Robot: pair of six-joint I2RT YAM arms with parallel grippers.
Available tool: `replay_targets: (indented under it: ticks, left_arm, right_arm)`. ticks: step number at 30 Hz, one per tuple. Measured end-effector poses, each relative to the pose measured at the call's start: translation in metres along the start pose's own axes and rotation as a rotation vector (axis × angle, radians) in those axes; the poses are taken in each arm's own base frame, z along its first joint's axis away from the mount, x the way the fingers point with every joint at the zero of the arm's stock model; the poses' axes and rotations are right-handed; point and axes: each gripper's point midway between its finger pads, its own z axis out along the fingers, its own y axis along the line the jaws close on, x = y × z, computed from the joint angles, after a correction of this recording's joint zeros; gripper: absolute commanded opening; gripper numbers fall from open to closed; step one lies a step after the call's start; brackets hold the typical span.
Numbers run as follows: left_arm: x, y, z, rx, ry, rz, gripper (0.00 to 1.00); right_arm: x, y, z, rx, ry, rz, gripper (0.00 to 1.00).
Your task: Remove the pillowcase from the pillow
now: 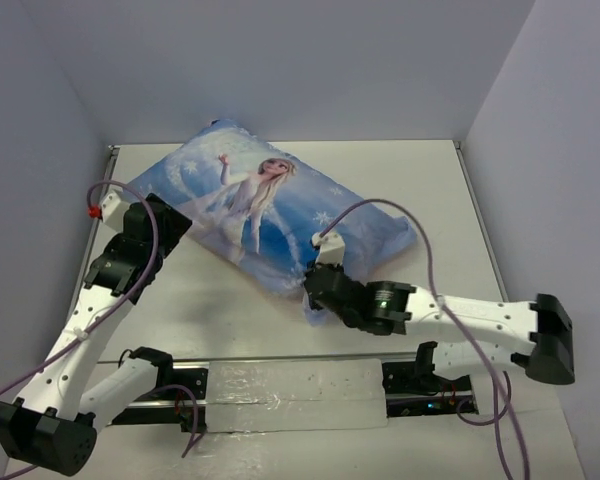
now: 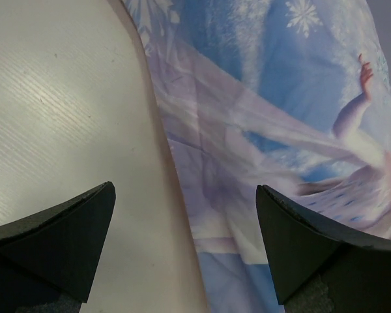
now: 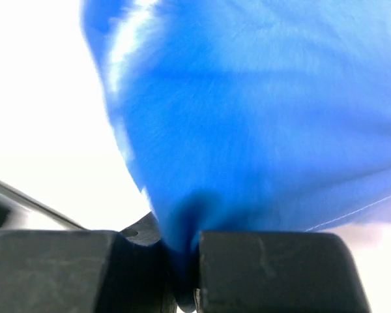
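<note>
The pillowcase's free corner is outward of my left gripper, to the left in the top view. I need to move my left gripper there and down, because my right gripper holds another corner.
The blue pillowcase with the Elsa print lies slantwise across the table's far half, plump and filled; the pillow is hidden inside it. My right gripper is at the cover's near corner, shut on a pinch of blue fabric. In the right wrist view the pillowcase runs down between the closed jaws of the right gripper. My left gripper hangs over the cover's left edge. In the left wrist view the left gripper is open, straddling the pillowcase edge and bare table, holding nothing.
Grey walls close in the white table at the back and on both sides. A sheet of clear plastic lies over the base rail at the near edge. Purple cables loop above each arm.
</note>
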Motion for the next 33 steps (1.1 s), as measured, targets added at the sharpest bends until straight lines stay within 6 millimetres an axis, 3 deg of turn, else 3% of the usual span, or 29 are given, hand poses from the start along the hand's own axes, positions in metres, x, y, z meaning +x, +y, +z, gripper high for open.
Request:
replay_targets:
  ticks: [3, 5, 7, 9, 15, 20, 27, 33]
  left_arm:
    - [0.004, 0.003, 0.001, 0.009, 0.004, -0.007, 0.99]
    - [0.008, 0.005, 0.003, 0.005, 0.009, -0.011, 0.99]
    - [0.01, 0.007, 0.006, -0.005, 0.012, -0.02, 0.99]
    - [0.009, 0.005, 0.01, -0.004, 0.009, -0.032, 0.99]
    - [-0.009, 0.001, 0.046, 0.0, 0.009, -0.13, 0.99]
    - [-0.04, 0.03, 0.097, -0.063, -0.009, -0.249, 0.99]
    - [-0.064, 0.054, 0.168, -0.056, 0.034, -0.382, 0.99]
    - [-0.078, 0.046, 0.212, 0.004, 0.045, -0.466, 0.99]
  right_arm:
    - [-0.078, 0.005, -0.026, -0.061, -0.168, 0.123, 0.0]
    - [-0.125, -0.002, -0.039, -0.072, -0.264, 0.195, 0.0]
    - [-0.158, -0.015, -0.048, -0.059, -0.33, 0.232, 0.0]
    - [-0.179, -0.024, -0.054, -0.048, -0.363, 0.242, 0.0]
    - [-0.206, -0.04, -0.067, -0.028, -0.381, 0.205, 0.0]
    - [-0.209, -0.054, -0.065, -0.008, -0.367, 0.2, 0.0]
    - [-0.213, -0.06, -0.058, -0.012, -0.337, 0.192, 0.0]
    - [-0.218, -0.064, -0.052, -0.031, -0.315, 0.194, 0.0]
